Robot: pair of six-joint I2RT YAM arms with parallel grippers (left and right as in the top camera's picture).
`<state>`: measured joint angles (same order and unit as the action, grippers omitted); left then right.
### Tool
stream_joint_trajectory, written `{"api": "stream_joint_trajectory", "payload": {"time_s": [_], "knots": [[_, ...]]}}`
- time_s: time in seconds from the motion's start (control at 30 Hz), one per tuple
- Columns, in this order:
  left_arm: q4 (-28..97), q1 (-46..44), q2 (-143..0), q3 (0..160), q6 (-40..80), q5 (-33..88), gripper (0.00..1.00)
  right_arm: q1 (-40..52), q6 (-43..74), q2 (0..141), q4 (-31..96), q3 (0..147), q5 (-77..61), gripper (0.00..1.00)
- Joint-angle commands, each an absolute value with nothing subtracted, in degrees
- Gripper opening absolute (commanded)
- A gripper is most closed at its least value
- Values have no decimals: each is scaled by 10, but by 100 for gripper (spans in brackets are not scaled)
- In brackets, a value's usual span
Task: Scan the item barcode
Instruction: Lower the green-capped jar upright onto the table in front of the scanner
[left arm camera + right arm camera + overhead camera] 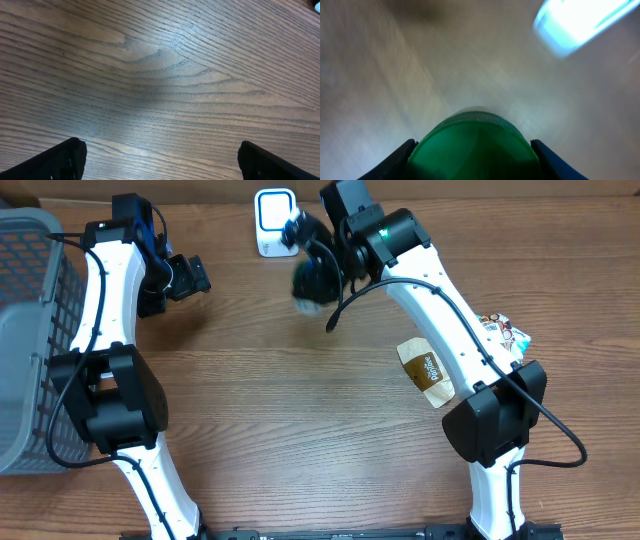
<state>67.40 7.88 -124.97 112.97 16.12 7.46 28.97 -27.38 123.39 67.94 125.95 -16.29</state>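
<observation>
The green-lidded container [314, 284] should come back toward my base with my right gripper, which should then lower the container to release it.
The item is a round, green-lidded container [314, 284], blurred in the overhead view and held above the table just below and right of the white barcode scanner [274, 221]. My right gripper [310, 272] is shut on it. In the right wrist view the green lid [476, 155] fills the gap between both dark fingers, and the scanner [575, 22] shows as a bright blur at the upper right. No barcode is visible. My left gripper [188, 277] hovers at the far left, open and empty; its wrist view shows only bare wood between the spread fingers [65, 160].
A grey mesh basket [25, 330] stands at the table's left edge. A brown paper packet [428, 370] lies beside the right arm, and a colourful wrapper [505, 332] lies farther right.
</observation>
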Motion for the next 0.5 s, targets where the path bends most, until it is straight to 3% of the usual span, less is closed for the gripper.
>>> {"api": "stream_joint_trajectory", "payload": {"time_s": [0.0,0.2,0.47], "knots": [[672,75,-1256,1138,165,71,100,289,-255,1238,717,1228,-168,35],[672,75,-1256,1138,165,71,99,289,-255,1238,699,1132,-173,37],[672,75,-1256,1138,165,71,99,292,-255,1238,592,1046,-166,27]]}}
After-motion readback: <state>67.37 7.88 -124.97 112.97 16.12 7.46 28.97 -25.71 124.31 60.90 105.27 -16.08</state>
